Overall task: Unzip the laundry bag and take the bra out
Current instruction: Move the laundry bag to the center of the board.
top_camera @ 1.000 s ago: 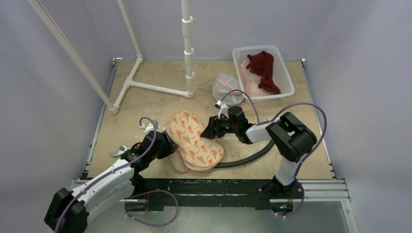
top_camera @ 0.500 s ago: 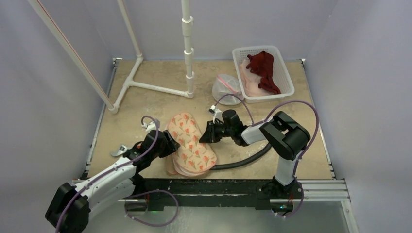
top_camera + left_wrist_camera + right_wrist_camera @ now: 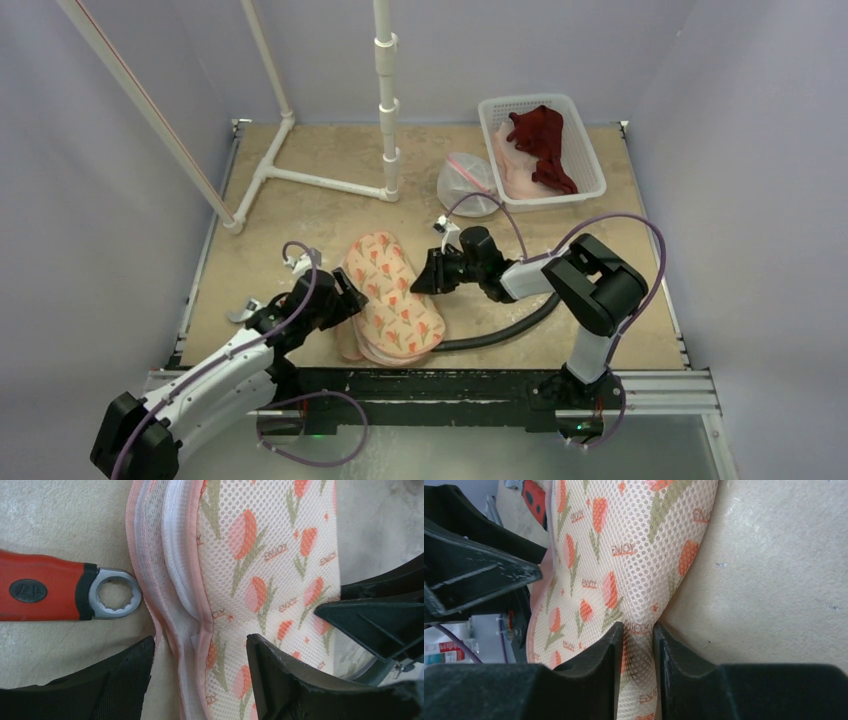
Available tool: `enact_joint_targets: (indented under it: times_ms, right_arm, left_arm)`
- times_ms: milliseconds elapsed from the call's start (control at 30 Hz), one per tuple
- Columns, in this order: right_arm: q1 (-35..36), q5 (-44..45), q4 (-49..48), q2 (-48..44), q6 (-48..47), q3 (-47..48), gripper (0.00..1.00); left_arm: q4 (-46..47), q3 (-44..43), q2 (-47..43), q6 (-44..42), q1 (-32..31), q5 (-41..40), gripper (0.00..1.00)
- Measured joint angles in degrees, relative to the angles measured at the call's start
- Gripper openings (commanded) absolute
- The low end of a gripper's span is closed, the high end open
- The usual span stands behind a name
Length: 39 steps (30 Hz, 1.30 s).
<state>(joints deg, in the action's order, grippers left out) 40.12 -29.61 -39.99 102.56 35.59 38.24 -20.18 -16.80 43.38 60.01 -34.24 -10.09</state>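
I will lower my left gripper a little toward the bag next and close it on the seam, because the laundry bag's pink seam runs between the open fingers.
The laundry bag [image 3: 392, 300] is cream mesh with orange tulips and pink trim, lying near the table's front centre. My left gripper [image 3: 345, 297] is open at its left edge. In the left wrist view the left gripper [image 3: 200, 642] straddles the bag's pink seam [image 3: 202, 615], and white padded layers [image 3: 176, 580] show beside the bag [image 3: 265, 555]. My right gripper [image 3: 428, 275] is shut on a fold of mesh at the bag's right edge, seen in the right wrist view [image 3: 639, 627]. The bra is hidden.
A red-handled ring wrench [image 3: 55, 591] lies just left of the bag. A white basket [image 3: 592, 150] with dark red and pink garments stands at the back right, a clear mesh pouch [image 3: 465, 182] beside it. A white pipe frame [image 3: 385, 110] stands behind. A black hose [image 3: 500, 330] runs along the front.
My right gripper has moved left with the bag's right edge in it, bunching the bag narrower. My left gripper has shifted slightly at the bag's left edge.
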Motion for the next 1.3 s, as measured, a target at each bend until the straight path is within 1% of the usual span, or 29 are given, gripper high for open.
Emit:
enact_joint_targets:
  times_ms: [67, 167, 367, 400, 433, 533, 633, 700, 833, 933, 967, 1033, 1133, 1300]
  right_arm:
    - [0.0, 0.13, 0.09, -0.11, 0.04, -0.5, 0.34]
    - [0.0, 0.11, -0.11, -0.2, 0.04, -0.92, 0.37]
    - [0.07, 0.02, -0.44, -0.24, 0.37, -1.38, 0.42]
    - [0.13, 0.02, -0.46, -0.28, 0.37, -1.49, 0.42]
    - [0.26, 0.04, -0.48, -0.37, 0.37, -1.64, 0.42]
    - [0.74, 0.04, -0.46, -0.74, 0.42, -1.99, 0.43]
    - [1.31, 0.02, -0.35, -1.05, 0.44, -2.03, 0.45]
    - [1.53, 0.07, 0.28, -2.19, 0.44, -2.1, 0.49]
    - [1.57, 0.17, 2.93, -6.86, 0.2, -2.08, 0.65]
    - [1.57, 1.4, 7.93, -12.59, -0.61, -1.57, 0.79]
    - [1.55, 2.19, 9.79, -14.56, -1.01, -1.11, 0.82]
    - [1.46, 4.83, 14.6, -19.5, -2.12, 0.63, 0.84]
    - [0.94, 8.0, 19.34, -25.77, -3.63, 3.37, 0.84]
    - [0.22, 13.11, 23.56, -34.47, -5.51, 4.79, 0.83]
  left_arm:
    - [-0.42, 0.04, -1.38, 0.63, 0.0, 0.2, 0.63]
    - [1.7, 1.03, -0.72, 1.38, 0.0, 1.25, 0.57]
    - [10.75, 2.38, 6.86, 2.89, 0.07, 4.39, 0.56]
    - [12.15, 2.4, 7.82, 3.02, 0.07, 4.68, 0.52]
    - [13.11, 2.43, 8.44, 3.02, 0.07, 4.92, 0.46]
    - [14.71, 2.86, 9.68, 3.23, 0.07, 5.25, 0.21]
    - [14.97, 3.65, 9.99, 2.93, 0.11, 5.42, 0.08]
    - [14.71, 3.67, 9.79, 2.86, 0.11, 5.42, 0.0]
    - [12.39, 3.17, 7.48, 1.95, 0.11, 5.2, 0.0]
    - [8.44, 0.9, 5.14, 1.03, 0.11, 4.46, 0.0]
    - [6.95, -0.22, 4.35, 0.57, 0.11, 3.91, 0.0]
    - [3.65, -3.61, 2.86, -0.52, 0.11, 2.1, 0.0]
    - [-0.04, -9.4, 2.43, -2.14, 0.11, -2.08, 0.0]
    - [-2.62, -15.54, 4.94, -3.02, 0.11, -9.42, 0.0]
